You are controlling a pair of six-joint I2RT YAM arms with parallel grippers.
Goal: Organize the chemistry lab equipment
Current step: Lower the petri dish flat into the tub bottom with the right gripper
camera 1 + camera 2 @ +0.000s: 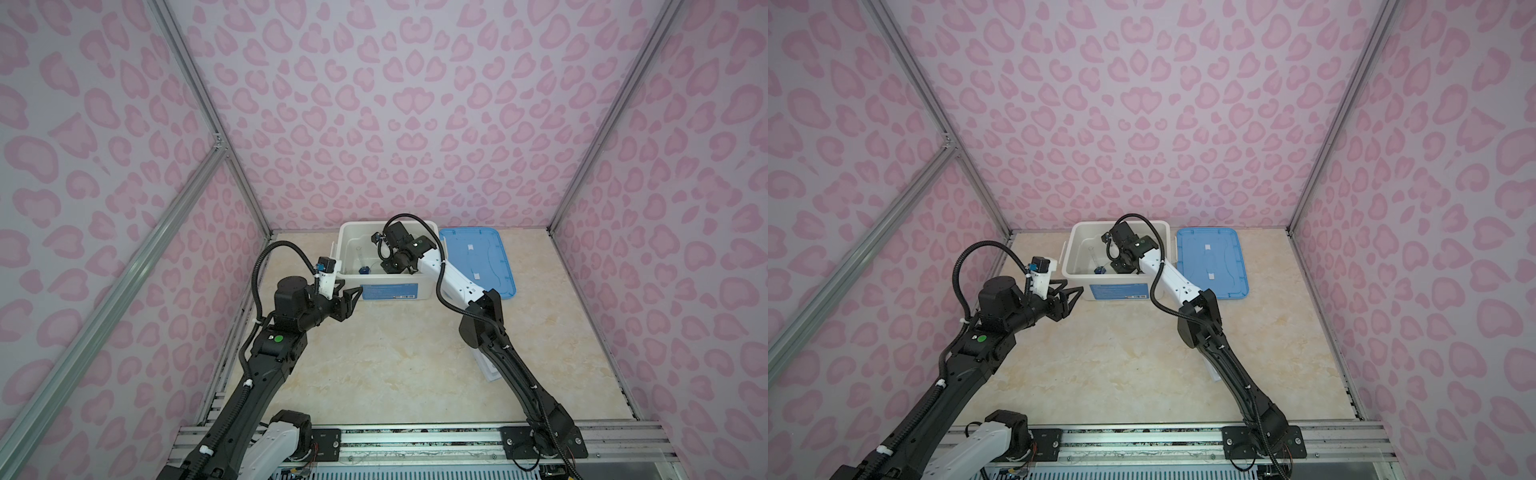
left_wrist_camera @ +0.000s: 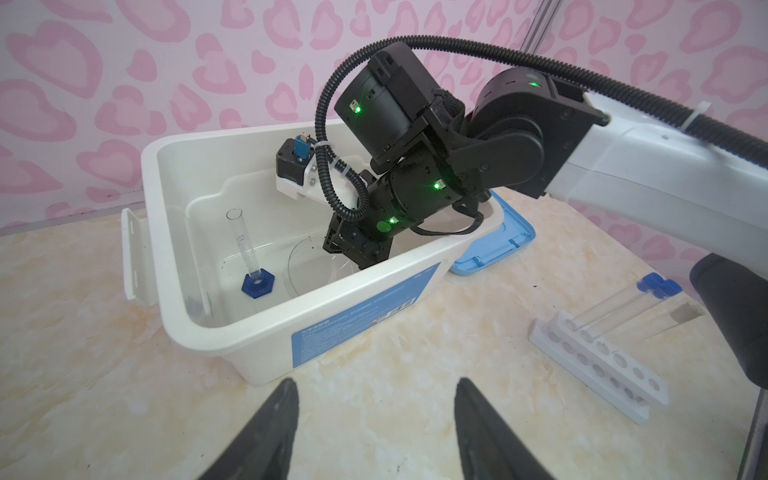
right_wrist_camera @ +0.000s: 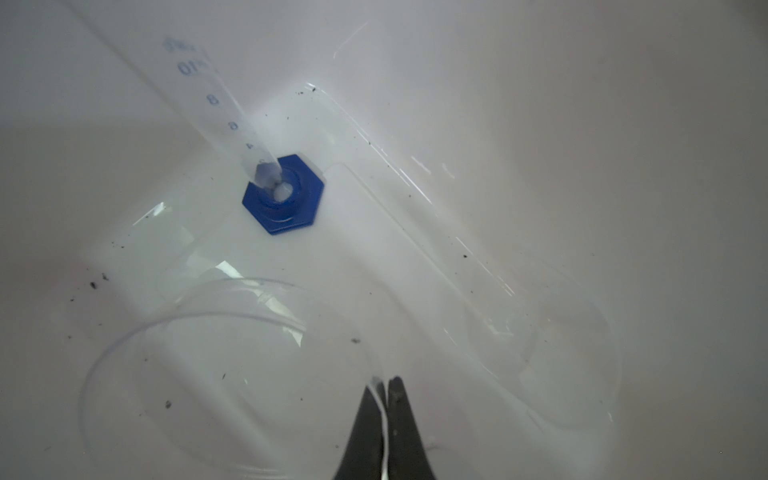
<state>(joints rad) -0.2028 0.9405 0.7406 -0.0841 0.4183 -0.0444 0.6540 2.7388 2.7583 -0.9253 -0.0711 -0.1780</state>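
The clear round dish (image 3: 228, 374) in my right gripper goes down onto the open bottom of the bin by the cylinder's blue base just below next. My gripper then releases the dish's rim.
My right gripper (image 3: 384, 380) is down inside the white bin (image 1: 347, 232), shut on the rim of the clear round dish (image 3: 228, 374). The dish is low over the bin floor. The blue-based clear cylinder (image 3: 282, 195) stands upright in the bin beside the dish, and its base shows in both top views (image 1: 363, 270) (image 1: 1099, 271). My left gripper (image 2: 376, 382) is open and holds nothing. It hangs over the table by the bin's front left corner (image 1: 347, 297). The white rack (image 2: 598, 365) lies on the table with blue-capped test tubes (image 2: 615, 307) slanting out of it.
The blue lid (image 1: 478, 262) lies flat on the table to the right of the bin. In both top views the right arm covers most of the rack (image 1: 488, 370). Patterned walls close in the marble table on three sides.
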